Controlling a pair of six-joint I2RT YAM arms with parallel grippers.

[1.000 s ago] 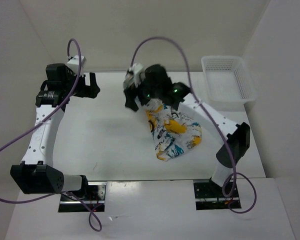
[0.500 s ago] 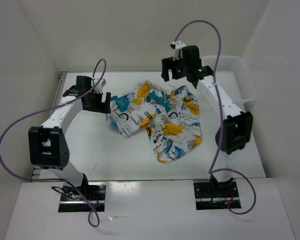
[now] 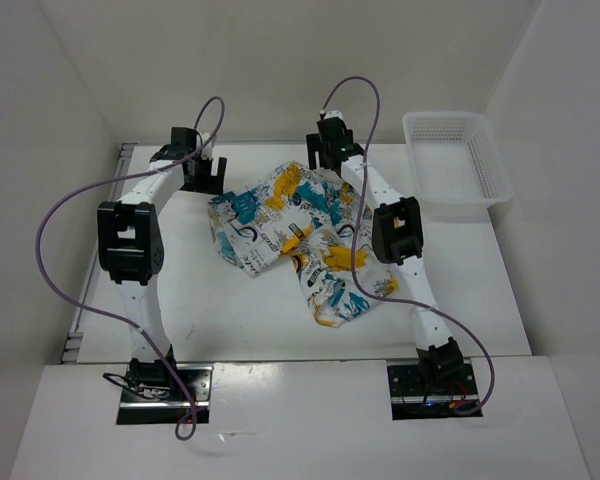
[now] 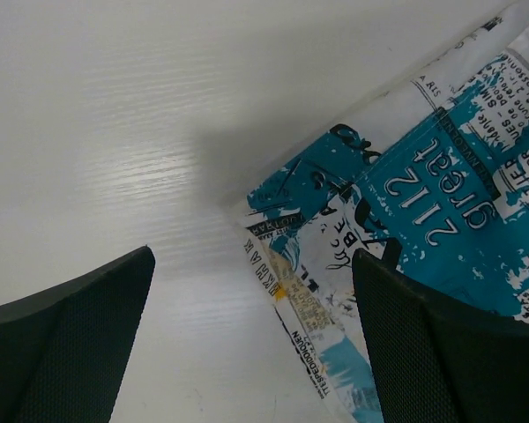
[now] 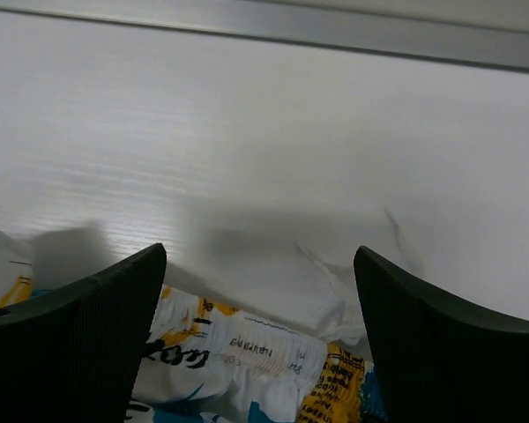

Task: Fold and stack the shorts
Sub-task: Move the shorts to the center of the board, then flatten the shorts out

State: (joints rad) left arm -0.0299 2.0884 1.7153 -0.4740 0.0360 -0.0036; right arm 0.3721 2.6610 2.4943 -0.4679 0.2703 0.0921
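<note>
My left gripper will go down toward the shorts (image 3: 300,235) and close on the teal-printed hem corner, which is below it, to its right in the top view.
The shorts (image 3: 300,235) lie spread and rumpled on the white table, from the far middle down to the near middle. My left gripper (image 3: 206,175) is open at the far left, just left of the shorts' upper left edge; its wrist view shows a teal-printed hem corner (image 4: 397,203) between the open fingers. My right gripper (image 3: 332,158) is open at the far edge above the shorts; its wrist view shows the elastic waistband (image 5: 247,348) below the open fingers. Neither gripper holds cloth.
A white plastic mesh basket (image 3: 456,162) stands at the far right of the table. White walls enclose the table on three sides. A metal strip (image 5: 264,31) runs along the table's far edge. Purple cables loop above both arms.
The shorts went from lying partly on the table, with one end held up by the right gripper, to lying spread on the table. Both grippers have moved to the far edge and are open.
</note>
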